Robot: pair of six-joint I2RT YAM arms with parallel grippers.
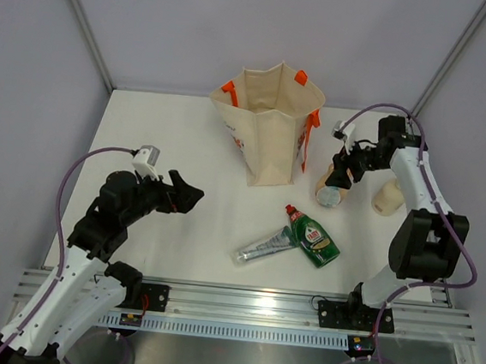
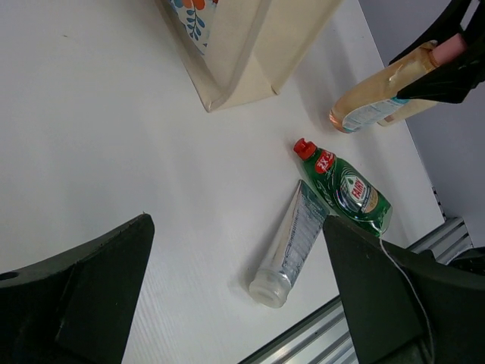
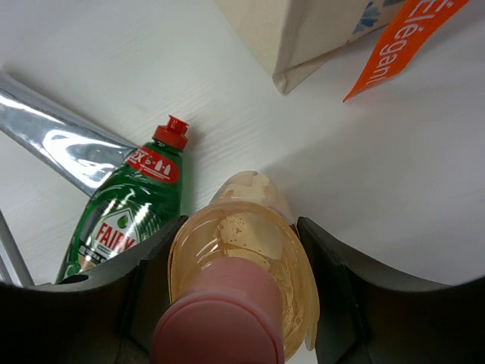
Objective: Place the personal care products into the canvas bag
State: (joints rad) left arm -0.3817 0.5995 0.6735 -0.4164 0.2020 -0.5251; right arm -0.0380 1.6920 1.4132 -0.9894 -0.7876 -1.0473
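My right gripper holds the amber bottle (image 1: 331,193) low beside the bag, so next it should go up, swing outward over the bag's opening (image 1: 275,97), then go down to let go of the bottle inside.
The canvas bag (image 1: 269,137) stands upright at the back centre, its mouth open. My right gripper (image 1: 344,168) is shut on the amber pink-capped bottle (image 1: 331,193), just right of the bag; the bottle hangs tilted, base down near the table. It fills the lower middle of the right wrist view (image 3: 242,258). The green red-capped bottle (image 1: 315,238) and the silvery-green tube (image 1: 264,246) lie side by side on the table in front of the bag. A small beige jar (image 1: 388,198) stands at the right. My left gripper (image 1: 186,195) is open and empty, left of the tube (image 2: 295,239). No white bottles show.
The bag's orange handle (image 3: 394,45) hangs down its right side near the held bottle. The aluminium rail (image 1: 248,303) runs along the near table edge. Grey walls close the back and sides.
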